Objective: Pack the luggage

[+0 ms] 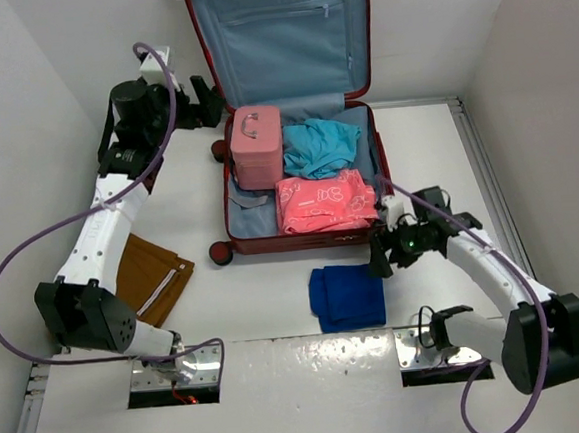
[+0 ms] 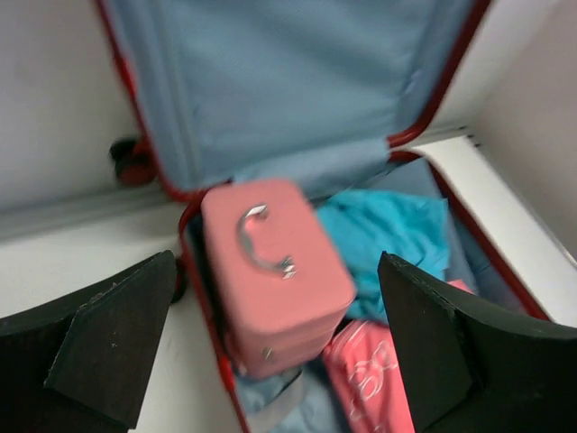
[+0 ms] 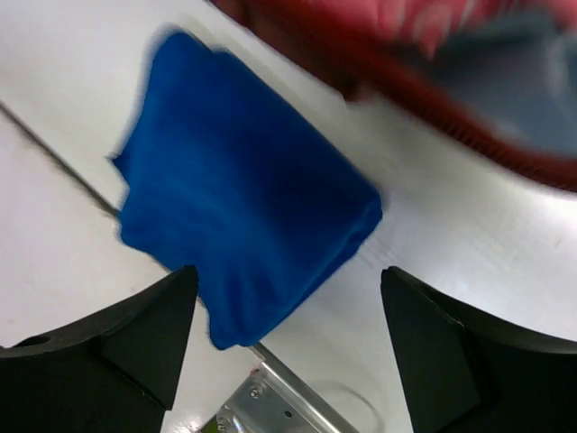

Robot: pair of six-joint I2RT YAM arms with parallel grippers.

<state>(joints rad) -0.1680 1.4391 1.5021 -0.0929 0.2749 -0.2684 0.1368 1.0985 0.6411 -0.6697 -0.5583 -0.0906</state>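
I need to lower my right gripper next and move it over onto the edge of the blue cloth beside my open fingers, near the luggage-side corner point(image 1: 377, 279) point(image 3: 353, 223).
The dark red luggage point(image 1: 272, 244) lies open, lid up against the back wall. Inside are a small pink case point(image 1: 257, 146), a teal garment point(image 1: 319, 144) and a folded pink garment point(image 1: 325, 201). My left gripper point(image 1: 203, 101) is open and empty, left of the luggage near its hinge; its wrist view shows the pink case point(image 2: 275, 280) and the teal garment point(image 2: 388, 239) between its fingers. My right gripper point(image 1: 382, 257) is open and empty, just right of a folded blue cloth point(image 1: 347, 296) on the table in front of the luggage. The blue cloth point(image 3: 239, 185) takes up part of the right wrist view.
A folded brown garment point(image 1: 149, 278) lies on the table at the left, beside the left arm. White walls close in the left, back and right. A metal plate point(image 1: 312, 370) with two arm mounts runs along the near edge.
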